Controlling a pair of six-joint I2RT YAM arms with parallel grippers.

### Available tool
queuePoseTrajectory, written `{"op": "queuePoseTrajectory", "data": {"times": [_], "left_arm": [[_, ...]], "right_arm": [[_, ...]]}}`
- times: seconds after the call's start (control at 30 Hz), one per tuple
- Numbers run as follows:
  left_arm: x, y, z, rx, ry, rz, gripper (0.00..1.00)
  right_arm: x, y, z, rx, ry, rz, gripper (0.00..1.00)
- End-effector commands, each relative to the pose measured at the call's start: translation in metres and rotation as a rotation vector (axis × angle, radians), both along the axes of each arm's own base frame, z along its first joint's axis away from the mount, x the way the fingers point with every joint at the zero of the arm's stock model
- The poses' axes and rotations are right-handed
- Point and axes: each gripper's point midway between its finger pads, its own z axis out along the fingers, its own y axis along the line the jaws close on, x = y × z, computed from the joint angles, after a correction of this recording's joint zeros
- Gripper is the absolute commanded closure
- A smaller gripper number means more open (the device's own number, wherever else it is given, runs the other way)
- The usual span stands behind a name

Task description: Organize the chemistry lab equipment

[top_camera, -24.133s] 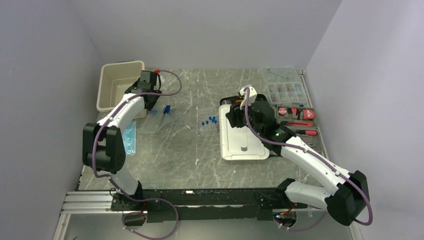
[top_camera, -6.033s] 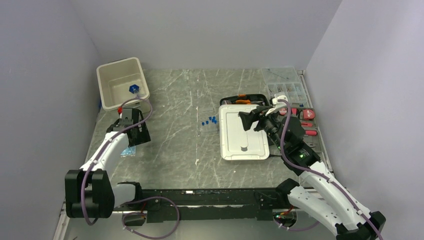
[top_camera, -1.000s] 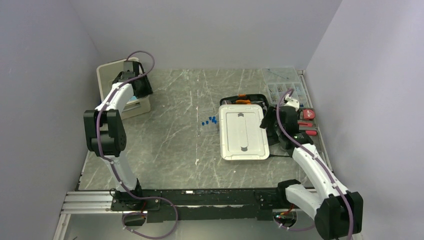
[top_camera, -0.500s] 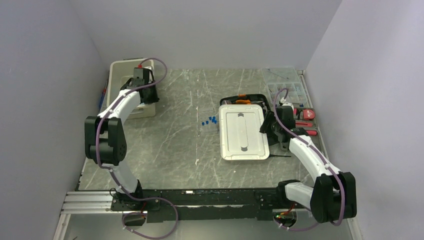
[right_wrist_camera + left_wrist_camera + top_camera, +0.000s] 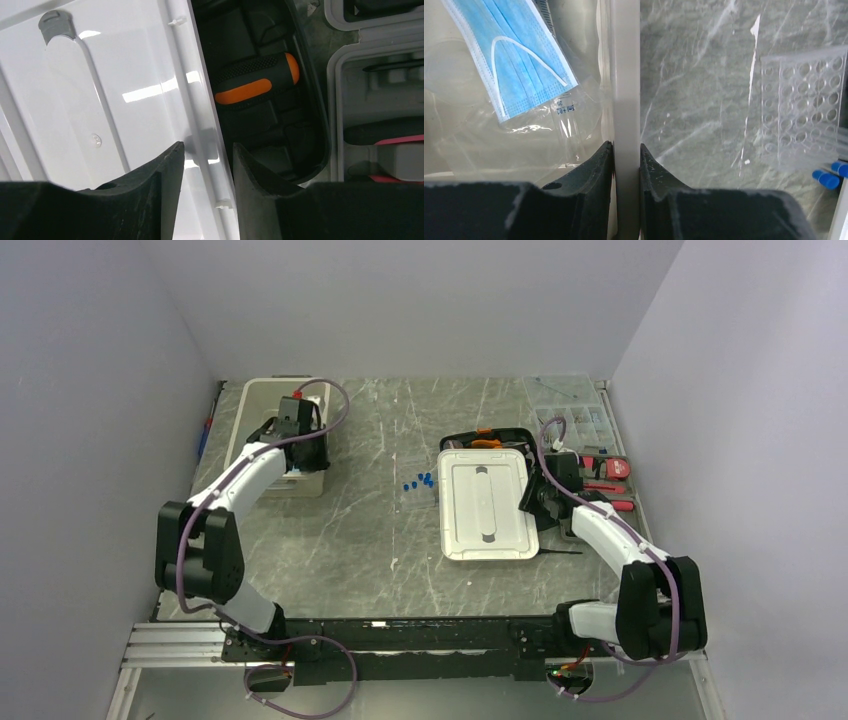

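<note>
My left gripper first pulls the beige bin's side back and toward the clear perforated rack next, then opens once the bin's side is there.
My left gripper [image 5: 625, 150] is shut on the right wall of the beige bin [image 5: 625, 75], which stands at the back left in the top view [image 5: 262, 400]. In the bin lie a blue face mask in a clear bag [image 5: 519, 65] and a clear 5 ml tube [image 5: 569, 125]. A flat clear perforated rack [image 5: 804, 110] lies on the table right of the bin, with tiny blue caps [image 5: 829, 176] beyond it, also in the top view [image 5: 420, 481]. My right gripper [image 5: 207, 150] is open, its jaws either side of the white lid's right rim [image 5: 200, 100].
The white lid [image 5: 487, 502] partly covers a black case of orange-handled tools [image 5: 257, 80]. A clear compartmented parts box [image 5: 575, 415] and red-handled tools [image 5: 605, 470] lie at the right edge. A thin black rod [image 5: 562, 552] lies near the lid's front corner.
My left gripper has pulled the beige bin to the right and toward the near side. My right gripper has moved down to the lid's right edge.
</note>
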Motion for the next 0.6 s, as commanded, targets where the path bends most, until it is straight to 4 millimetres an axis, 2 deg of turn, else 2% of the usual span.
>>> {"op": "queuePoseTrajectory", "data": {"times": [0.0, 0.13, 0.2, 0.43, 0.57], "left_arm": [[-0.027, -0.024, 0.007, -0.115, 0.02, -0.032, 0.9], [-0.049, -0.036, -0.004, -0.148, 0.053, -0.068, 0.91], [-0.058, -0.042, -0.003, -0.169, 0.051, -0.085, 0.92], [-0.071, -0.064, 0.019, -0.261, -0.016, -0.095, 0.94], [-0.072, -0.069, 0.019, -0.287, -0.027, -0.083, 0.95]], "right_arm": [[0.019, 0.0, 0.014, -0.004, -0.079, 0.002, 0.58], [0.02, 0.0, 0.01, -0.005, -0.07, 0.005, 0.66], [0.019, -0.001, 0.006, -0.012, -0.059, 0.001, 0.7], [0.019, -0.008, 0.003, -0.044, -0.043, -0.028, 0.77], [0.019, -0.01, 0.004, -0.047, -0.045, -0.036, 0.84]]}}
